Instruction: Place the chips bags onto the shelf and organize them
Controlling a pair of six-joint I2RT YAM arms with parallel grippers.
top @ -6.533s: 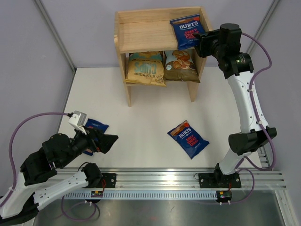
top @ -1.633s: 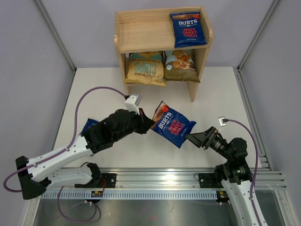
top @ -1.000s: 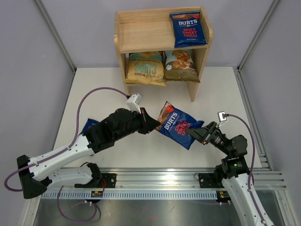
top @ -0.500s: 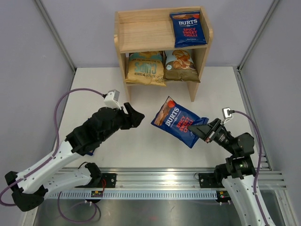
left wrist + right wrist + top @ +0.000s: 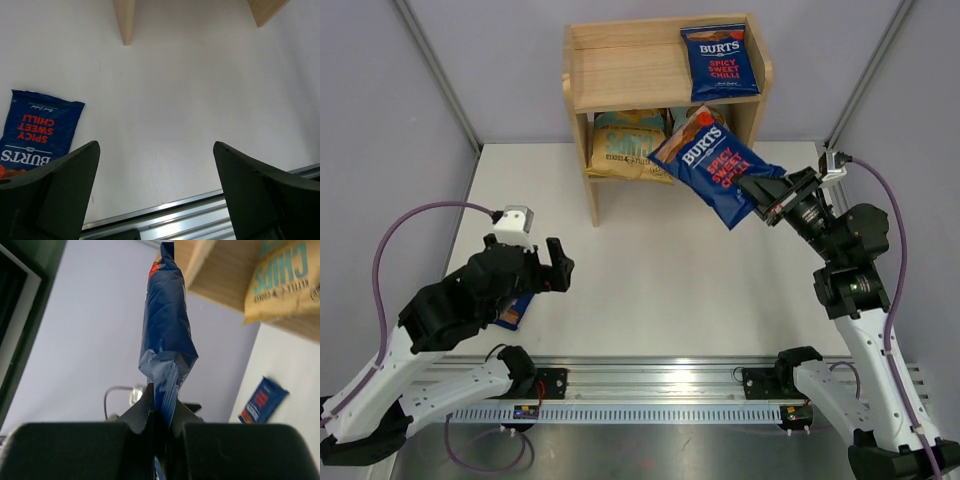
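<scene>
The right gripper raises the held bag outward over the top level of the shelf next and turns it straight, then lowers it beside the second Burts bag.
My right gripper [image 5: 767, 193] is shut on the corner of a dark-blue Burts chips bag [image 5: 714, 165] and holds it in the air in front of the wooden shelf's [image 5: 620, 75] lower right. In the right wrist view the bag [image 5: 167, 325] stands edge-on between my jaws [image 5: 161, 400]. A second Burts bag [image 5: 720, 60] lies on the top tier at the right. The tan-and-teal bag [image 5: 625, 143] sits on the lower tier; the Cassava bag is almost hidden behind the held bag. My left gripper [image 5: 556, 266] is open and empty. A third Burts bag [image 5: 37, 130] lies flat on the table under the left arm.
The top tier's left half [image 5: 620, 70] shows bare wood. The shelf's legs [image 5: 125, 20] stand at the far side of the white table [image 5: 650, 270]. The aluminium rail [image 5: 670, 385] runs along the near edge. Grey walls close the sides.
The left gripper let go of the blue bag and drew back to the left. The right gripper took the bag and carried it up and back toward the shelf.
</scene>
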